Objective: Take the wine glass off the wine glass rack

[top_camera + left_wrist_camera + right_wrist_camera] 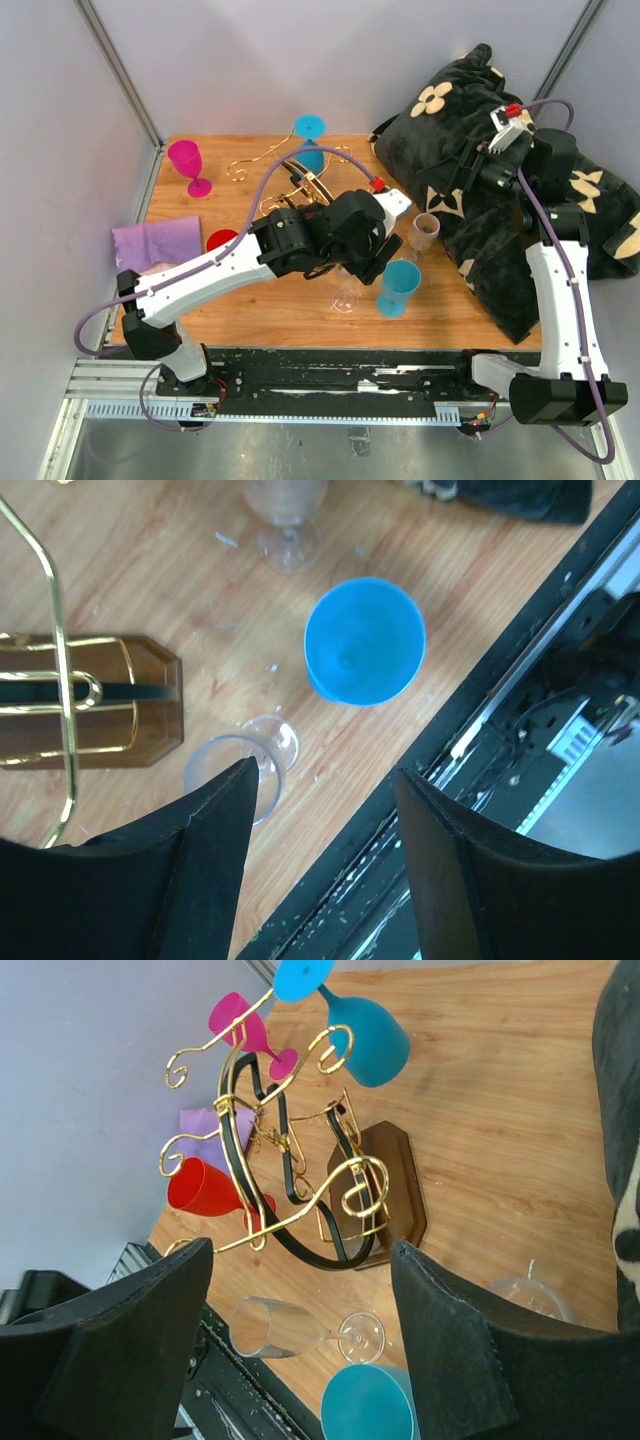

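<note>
The round foot of the hanging blue glass sits uppermost. Its edge gets my right gripper next, which reaches outward and to the gripper's left in the top view.
A clear wine glass (232,772) stands upright on the wooden table (250,310), just beside my left finger and apart from it. My left gripper (325,780) hovers above it, open and empty; from the top view it (358,268) sits over the glass (345,293). The wine glass rack (352,1175), gold wire on a dark wooden base (395,1185), still carries a blue glass (365,1035) hanging upside down. My right gripper (300,1250) is open and empty, off to the right over the black blanket (470,120).
A blue cup (400,288) and a second clear glass (425,232) stand right of the released glass. A pink glass (188,165), a red glass (222,240) and a purple cloth (155,243) sit left. The table's near edge and black rail (480,720) are close.
</note>
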Controlling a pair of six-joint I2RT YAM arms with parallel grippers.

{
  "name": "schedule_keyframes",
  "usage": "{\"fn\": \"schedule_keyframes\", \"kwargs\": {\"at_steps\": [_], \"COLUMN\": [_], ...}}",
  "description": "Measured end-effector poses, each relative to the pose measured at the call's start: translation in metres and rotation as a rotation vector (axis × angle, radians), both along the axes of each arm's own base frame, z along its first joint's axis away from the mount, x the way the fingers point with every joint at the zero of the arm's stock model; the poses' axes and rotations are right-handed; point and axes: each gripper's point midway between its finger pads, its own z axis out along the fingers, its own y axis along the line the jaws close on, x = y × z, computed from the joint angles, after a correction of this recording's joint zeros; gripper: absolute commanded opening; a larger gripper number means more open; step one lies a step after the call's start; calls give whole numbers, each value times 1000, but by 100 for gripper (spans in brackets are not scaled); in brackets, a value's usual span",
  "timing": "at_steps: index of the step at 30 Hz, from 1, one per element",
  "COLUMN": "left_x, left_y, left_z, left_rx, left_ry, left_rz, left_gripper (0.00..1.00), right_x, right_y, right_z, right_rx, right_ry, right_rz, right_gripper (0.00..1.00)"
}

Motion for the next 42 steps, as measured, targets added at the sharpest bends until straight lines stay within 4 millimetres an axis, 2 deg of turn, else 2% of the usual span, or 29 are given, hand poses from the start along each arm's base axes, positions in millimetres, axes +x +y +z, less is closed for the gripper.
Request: {"fn": "schedule_keyframes", "kwargs": {"at_steps": [3, 8, 10, 12, 14, 15, 17, 19, 21, 23, 28, 31, 34, 42], "left_x": [4, 26, 46, 70, 96, 102, 106, 106, 108, 114, 132, 135, 135, 131], "left_y": [-3, 4, 23, 54, 96, 109, 125, 127, 128, 130, 142, 145, 146, 153], "left_z": [30, 89, 105, 115, 124, 130, 147, 154, 158, 154, 126, 116, 114, 118], "left_rx": [-69, -229, -311, -378, -426, -443, -493, -517, -533, -534, -487, -473, -477, -492], "left_ry": [-29, -89, -84, -90, -115, -127, -161, -175, -181, -182, -154, -146, -148, -168], "left_rz": [19, 113, 176, 268, 391, 428, 463, 461, 458, 467, 516, 524, 522, 516], "left_gripper": [62, 55, 52, 52, 52, 52, 52, 52, 52, 52, 52, 52, 52, 53], "right_x": [9, 37, 55, 79, 102, 116, 145, 168, 190, 206, 232, 239, 244, 241], "right_y": [7, 41, 53, 64, 73, 78, 89, 98, 106, 114, 128, 137, 145, 173], "right_z": [7, 18, 19, 21, 20, 20, 23, 22, 19, 7, -53, -76, -82, -73], "right_rx": [-6, -20, -24, -25, -28, -29, -31, -32, -29, -27, -25, -22, -2, 73], "right_ry": [-8, -15, -11, -10, -5, -5, -17, -26, -38, -31, 74, 106, 104, 74], "right_rz": [17, 102, 124, 142, 151, 154, 159, 169, 175, 182, 204, 220, 238, 308], "right_gripper": [72, 70, 69, 69, 69, 69, 68, 68, 68, 67, 65, 65, 65, 64]}}
